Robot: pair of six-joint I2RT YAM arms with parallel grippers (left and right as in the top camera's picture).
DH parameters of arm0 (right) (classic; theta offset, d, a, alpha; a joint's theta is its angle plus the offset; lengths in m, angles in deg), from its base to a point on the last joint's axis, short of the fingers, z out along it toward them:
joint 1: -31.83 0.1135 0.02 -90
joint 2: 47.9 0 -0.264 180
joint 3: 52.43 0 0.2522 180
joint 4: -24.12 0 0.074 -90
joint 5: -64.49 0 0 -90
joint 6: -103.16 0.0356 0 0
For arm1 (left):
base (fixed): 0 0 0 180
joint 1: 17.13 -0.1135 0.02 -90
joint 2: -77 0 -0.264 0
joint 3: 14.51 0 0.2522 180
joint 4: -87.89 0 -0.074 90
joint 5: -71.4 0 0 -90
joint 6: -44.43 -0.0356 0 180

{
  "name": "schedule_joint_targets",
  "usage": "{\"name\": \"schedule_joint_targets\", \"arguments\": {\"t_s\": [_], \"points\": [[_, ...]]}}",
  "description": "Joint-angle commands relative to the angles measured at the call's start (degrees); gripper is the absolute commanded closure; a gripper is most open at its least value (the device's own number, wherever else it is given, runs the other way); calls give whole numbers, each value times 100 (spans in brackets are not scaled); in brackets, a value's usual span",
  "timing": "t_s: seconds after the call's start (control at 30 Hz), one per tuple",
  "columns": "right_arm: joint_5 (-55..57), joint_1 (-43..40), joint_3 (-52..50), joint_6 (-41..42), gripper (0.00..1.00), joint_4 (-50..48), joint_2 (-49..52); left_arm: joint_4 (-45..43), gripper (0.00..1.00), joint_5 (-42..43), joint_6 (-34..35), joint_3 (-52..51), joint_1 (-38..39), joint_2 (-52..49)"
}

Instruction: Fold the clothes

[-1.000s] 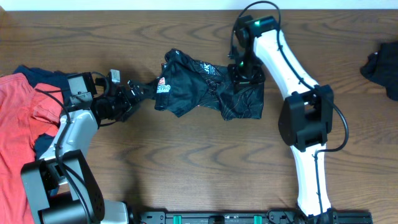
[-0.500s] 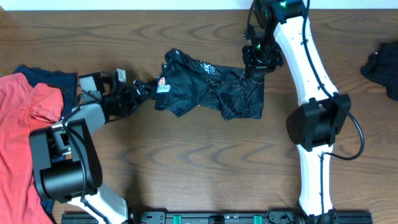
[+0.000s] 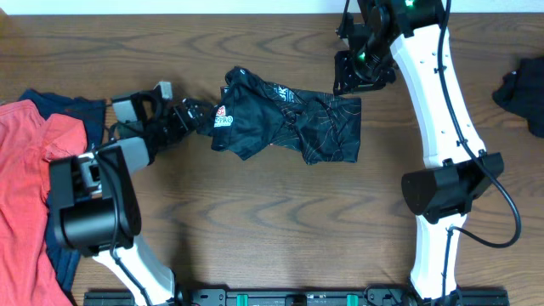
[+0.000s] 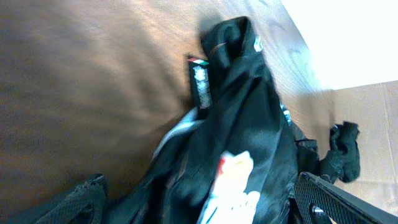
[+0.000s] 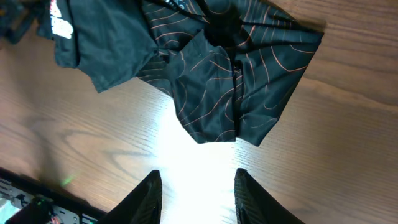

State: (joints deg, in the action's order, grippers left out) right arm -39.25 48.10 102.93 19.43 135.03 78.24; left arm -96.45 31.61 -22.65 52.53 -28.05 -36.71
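Cloth lies bunched just ahead of the left gripper's open fingers, so the robot will bring that gripper to the right in the overhead view, onto the jersey's logo end (image 3: 223, 121) (image 4: 229, 182), and close it.
A black jersey (image 3: 285, 119) with thin wavy lines and a white and orange logo lies crumpled in the middle of the table. My left gripper (image 3: 200, 115) is at its left end, jaws wide open. In the left wrist view the jersey's cloth (image 4: 249, 143) lies bunched just ahead of my left fingers (image 4: 71, 199), with the gripper (image 4: 205, 208) not closed on it. My right gripper (image 3: 357, 72) hovers off the jersey's far right corner. From the right wrist, the gripper (image 5: 198, 183) is open and empty, with the jersey (image 5: 211, 74) spread below it.
A red top (image 3: 25, 187) lies over a navy top (image 3: 64, 106) at the left edge, beside my left arm. Another dark garment (image 3: 523, 93) sits at the far right edge, also seen as a dark garment (image 4: 345, 152) in the left wrist view.
My right gripper has opened, left the jersey's right side and drawn back toward the far right corner. My left gripper edged slightly toward the jersey, still wide open.
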Motion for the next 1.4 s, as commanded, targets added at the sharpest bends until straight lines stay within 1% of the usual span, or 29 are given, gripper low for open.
{"name": "schedule_joint_targets", "arguments": {"t_s": [0.0,0.2,0.23,0.27,0.3,0.37,0.4,0.43,0.47,0.5,0.53,0.67,0.87,1.0,1.07,1.2,1.27,1.37], "points": [[-131,116,96,-76,64,15,-164,188,2,-308,177,-4,358,-686],[-129,179,96,-76,63,15,-179,188,1,118,352,227,800,-833],[-127,177,96,-76,63,13,-179,190,17,192,431,227,844,-833],[-127,173,96,-79,62,13,-179,214,30,221,466,227,861,-833],[-118,173,96,-79,62,13,-179,264,39,232,476,225,866,-833],[-109,173,96,-81,60,13,-179,332,40,273,560,225,861,-833],[-109,168,96,-79,61,13,-179,341,43,317,568,225,846,-833],[-109,168,96,-79,61,11,-179,348,50,317,570,225,831,-833],[-109,166,96,-79,61,4,-179,354,67,317,570,225,820,-833],[-109,166,96,-79,61,-4,-179,367,87,317,575,225,809,-833],[-107,162,96,-81,60,-9,-179,400,94,317,599,225,798,-833],[0,72,96,-79,59,-26,-179,704,94,334,787,225,796,-833],[22,-153,96,-83,57,-175,-179,1716,94,334,723,157,826,-833],[22,-321,96,-125,53,-369,-179,1958,94,339,723,2,828,-833],[22,-413,96,-129,51,-496,-179,1958,94,337,787,-103,852,-833],[24,-590,96,-214,49,-730,-179,1821,94,345,809,-166,977,-820],[20,-658,96,-212,49,-787,-179,1462,94,468,920,-166,1019,-761],[22,-737,96,-234,48,-846,-179,686,94,776,1410,-166,1113,-608]]}}
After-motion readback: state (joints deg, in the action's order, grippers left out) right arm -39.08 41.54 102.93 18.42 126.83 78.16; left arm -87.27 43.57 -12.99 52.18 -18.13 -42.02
